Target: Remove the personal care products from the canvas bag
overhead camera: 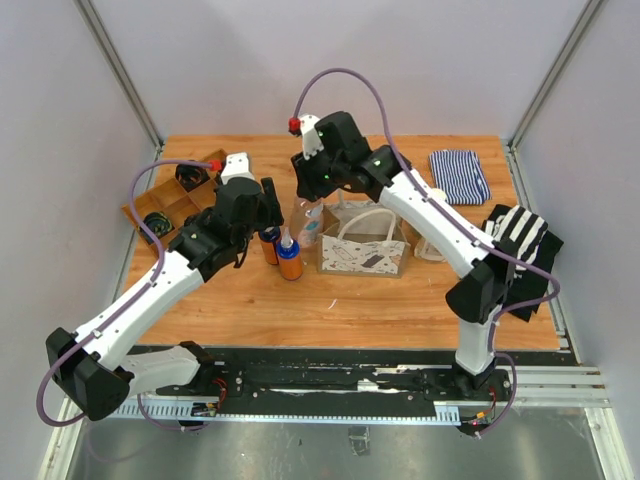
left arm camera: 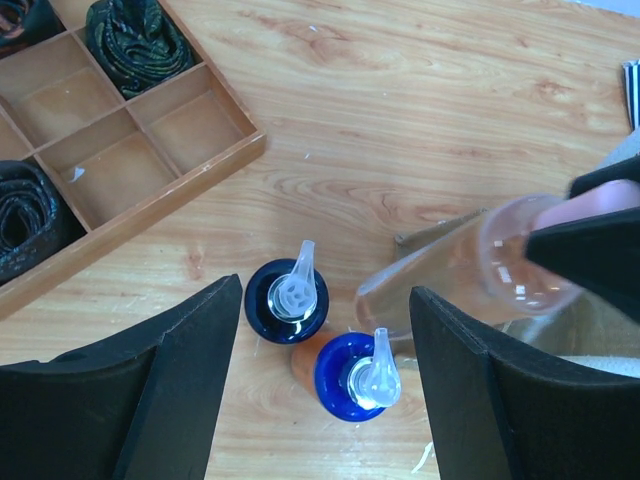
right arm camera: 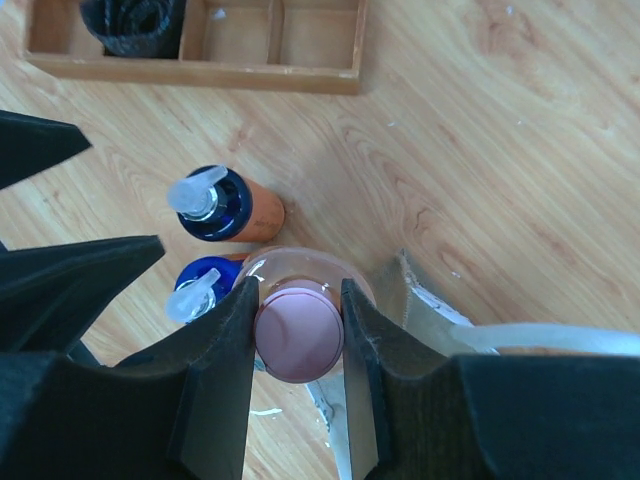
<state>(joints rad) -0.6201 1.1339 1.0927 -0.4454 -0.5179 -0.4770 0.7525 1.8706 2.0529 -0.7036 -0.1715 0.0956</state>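
Observation:
The right gripper lowers next to set the bottle's base on the tabletop beside the orange bottles and release the cap, since the clear bottle (right arm camera: 300, 335) is outside the bag.
My right gripper (right arm camera: 297, 325) is shut on the pink cap of a clear bottle (right arm camera: 300, 335), held just left of the canvas bag (overhead camera: 362, 247). From the left wrist view that bottle (left arm camera: 455, 275) leans, with the right fingers (left arm camera: 595, 250) on its top. Two orange bottles with blue caps (overhead camera: 270, 245) (overhead camera: 290, 262) stand upright on the table beside it. My left gripper (left arm camera: 325, 310) hangs open above these two (left arm camera: 287, 300) (left arm camera: 358, 375), gripping nothing. The bag's beige wall (right arm camera: 425, 295) shows at the right; its inside is hidden.
A brown wooden compartment tray (overhead camera: 170, 205) with black rolled-up cloths (left arm camera: 130, 35) sits at the back left. A blue striped cloth (overhead camera: 459, 175) lies at the back right, and a black-and-white striped cloth (overhead camera: 520, 240) by the right edge.

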